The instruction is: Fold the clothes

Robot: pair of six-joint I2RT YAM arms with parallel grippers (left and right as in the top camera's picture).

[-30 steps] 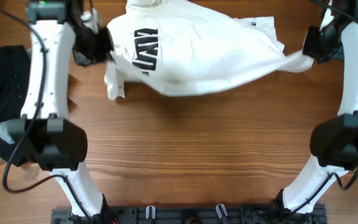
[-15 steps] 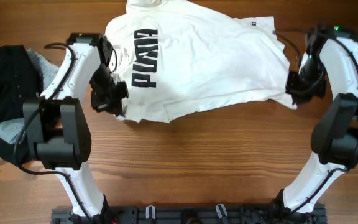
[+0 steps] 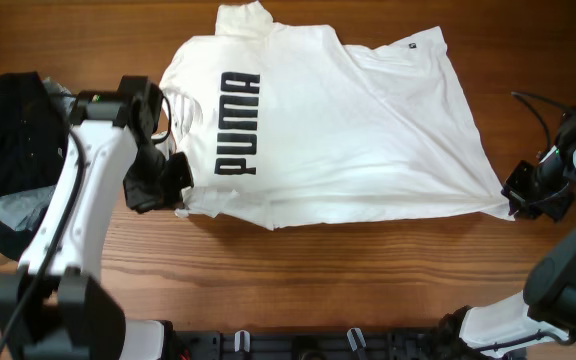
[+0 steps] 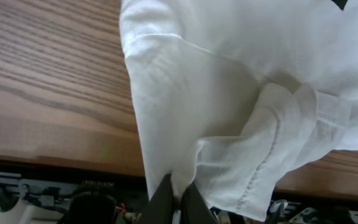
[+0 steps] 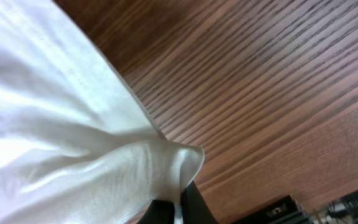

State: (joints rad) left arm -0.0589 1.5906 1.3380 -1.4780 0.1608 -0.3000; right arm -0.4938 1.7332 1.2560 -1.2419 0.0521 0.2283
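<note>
The shirt's flat part is outward of my right gripper, so the gripper needs to carry the held corner of the shirt's hem outward and release it on top of the flat fabric.
A white T-shirt with black PUMA lettering lies spread across the wooden table, collar at the left side. My left gripper is shut on its near left corner; the left wrist view shows the white fabric pinched between the fingers. My right gripper is shut on the near right corner, and the right wrist view shows the hem clamped in the jaws. The shirt is stretched between both grippers, low over the table.
A black garment lies on a grey cloth at the left edge of the table. Bare wood runs along the near side in front of the shirt. A black rail runs along the front edge.
Both grippers have pulled the shirt toward the near side and lowered it. It has gone from a lifted, bunched shape to lying spread out, with its near edge still held up off the table.
</note>
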